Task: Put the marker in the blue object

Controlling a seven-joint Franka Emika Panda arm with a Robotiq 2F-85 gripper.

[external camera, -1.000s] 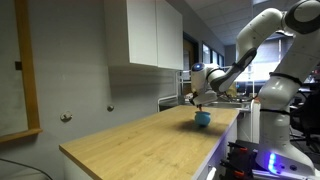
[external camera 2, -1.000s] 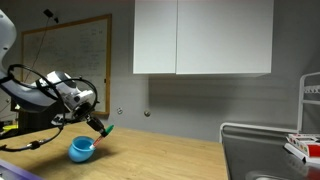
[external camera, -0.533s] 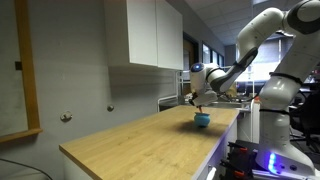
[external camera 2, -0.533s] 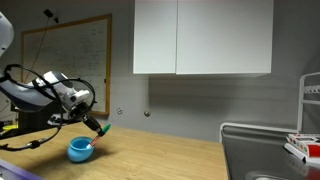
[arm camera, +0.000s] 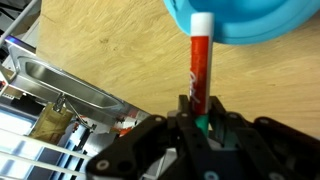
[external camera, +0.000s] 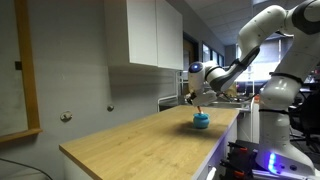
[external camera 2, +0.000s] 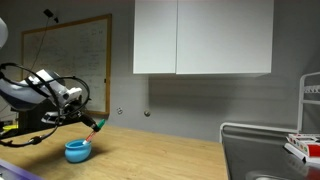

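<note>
I need to shift my gripper farther over the blue bowl's opening [external camera: 201, 116] [arm camera: 243, 8] and lower, because the marker's white tip only just reaches past the bowl's rim.
My gripper [arm camera: 196, 112] is shut on the marker [arm camera: 200, 62], a red pen with a white tip and a green end. In the wrist view the marker's white tip points over the rim of the blue object [arm camera: 240, 18], a round bright-blue bowl at the top edge. In an exterior view the gripper [external camera 2: 88, 121] holds the marker [external camera 2: 95, 126] tilted just above and beside the blue bowl [external camera 2: 77, 151] on the wooden counter. In an exterior view the gripper [external camera: 195, 97] hangs above the bowl [external camera: 202, 120].
The wooden counter [external camera: 140, 140] runs long with a wall behind it. A metal sink [arm camera: 70, 85] lies next to the counter. White cabinets [external camera 2: 200, 38] hang above. A whiteboard [external camera 2: 65, 60] hangs on the wall. A dish rack [external camera 2: 270, 150] stands far along the counter.
The gripper with the marker has risen a little and moved slightly away above the blue bowl. The bowl has shifted slightly and settled upright on the counter.
</note>
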